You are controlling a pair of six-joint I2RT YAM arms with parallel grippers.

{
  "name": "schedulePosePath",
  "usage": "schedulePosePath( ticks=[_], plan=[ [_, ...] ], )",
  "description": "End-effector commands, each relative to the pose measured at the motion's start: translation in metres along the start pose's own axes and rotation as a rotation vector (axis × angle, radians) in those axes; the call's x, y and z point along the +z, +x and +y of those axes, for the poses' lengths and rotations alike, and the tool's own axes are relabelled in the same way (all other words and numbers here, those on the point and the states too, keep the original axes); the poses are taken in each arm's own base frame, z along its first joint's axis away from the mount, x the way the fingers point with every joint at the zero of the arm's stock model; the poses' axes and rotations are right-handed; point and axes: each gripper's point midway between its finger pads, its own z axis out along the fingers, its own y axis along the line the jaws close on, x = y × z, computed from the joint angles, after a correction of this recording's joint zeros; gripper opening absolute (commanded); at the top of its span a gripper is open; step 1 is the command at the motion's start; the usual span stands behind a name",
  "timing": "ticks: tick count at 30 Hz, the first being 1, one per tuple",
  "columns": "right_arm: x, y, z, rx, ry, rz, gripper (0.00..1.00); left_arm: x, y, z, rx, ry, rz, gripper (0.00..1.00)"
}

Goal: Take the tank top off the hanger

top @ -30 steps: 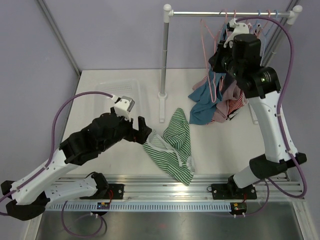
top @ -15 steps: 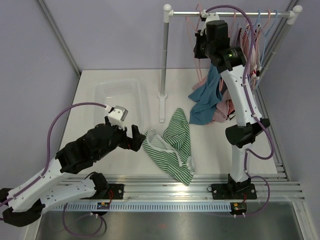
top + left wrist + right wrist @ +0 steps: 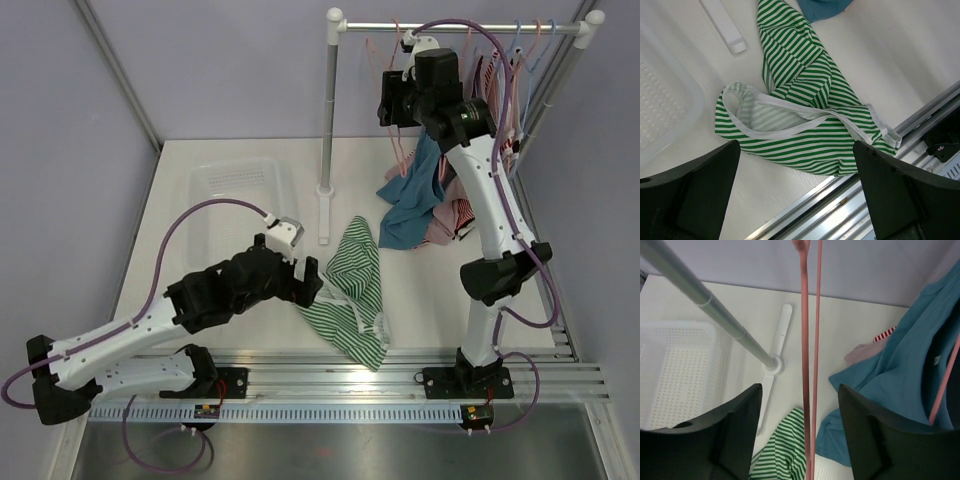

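I will lower my left gripper to its right in the top view, because the tank top's bunched middle (image 3: pixel 353 293) (image 3: pixel 825 106) lies below it there, with folds to pinch.
The green-and-white striped tank top (image 3: pixel 352 288) lies crumpled on the table, off the hanger; it also shows in the left wrist view (image 3: pixel 800 115) and the right wrist view (image 3: pixel 785 455). My left gripper (image 3: pixel 312 285) hovers open at its left edge, fingers (image 3: pixel 690 192) wide apart with nothing between them. The bare pink hanger (image 3: pixel 401 150) hangs from the rail (image 3: pixel 460 28). My right gripper (image 3: pixel 392 100) is up beside it and open; the hanger's two thin pink wires (image 3: pixel 810 365) pass between the fingers (image 3: pixel 725 435) without touching either.
A white perforated basket (image 3: pixel 240 185) sits at the back left. The rack's grey pole (image 3: pixel 328 110) and its white foot (image 3: pixel 323 215) stand mid-table. A blue garment (image 3: pixel 410 205) and a red-striped one hang from the rail among more clothes on hangers (image 3: pixel 495 80). Metal rails (image 3: pixel 350 365) run along the near edge.
My right arm came down at the rail with the pink hanger, then its jaws opened and let go of it. My left arm reached rightwards, up to the tank top's edge.
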Motion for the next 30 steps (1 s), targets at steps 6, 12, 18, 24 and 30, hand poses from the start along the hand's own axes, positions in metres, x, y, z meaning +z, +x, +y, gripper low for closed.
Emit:
schedulePosePath(
  ticks=[6,12,18,24,30],
  plan=[
    [-0.140,-0.031,0.025,0.027,-0.211,-0.155,0.99,0.056,0.012,-0.043,0.048,0.081,0.036,0.99],
    [-0.219,0.011,0.033,0.043,-0.344,-0.168,1.00,0.104,0.051,-0.057,0.084,0.083,0.163,0.99],
    [-0.284,0.059,0.055,0.023,-0.570,-0.204,0.99,0.145,0.093,-0.073,0.120,0.102,0.280,0.99],
    [-0.334,0.088,0.073,-0.059,-0.763,-0.238,0.99,0.165,0.150,-0.078,0.161,0.078,0.391,0.94],
    [-0.355,0.094,0.068,-0.067,-0.758,-0.280,1.00,0.167,0.193,-0.094,0.104,0.146,0.478,0.07]
  ],
)
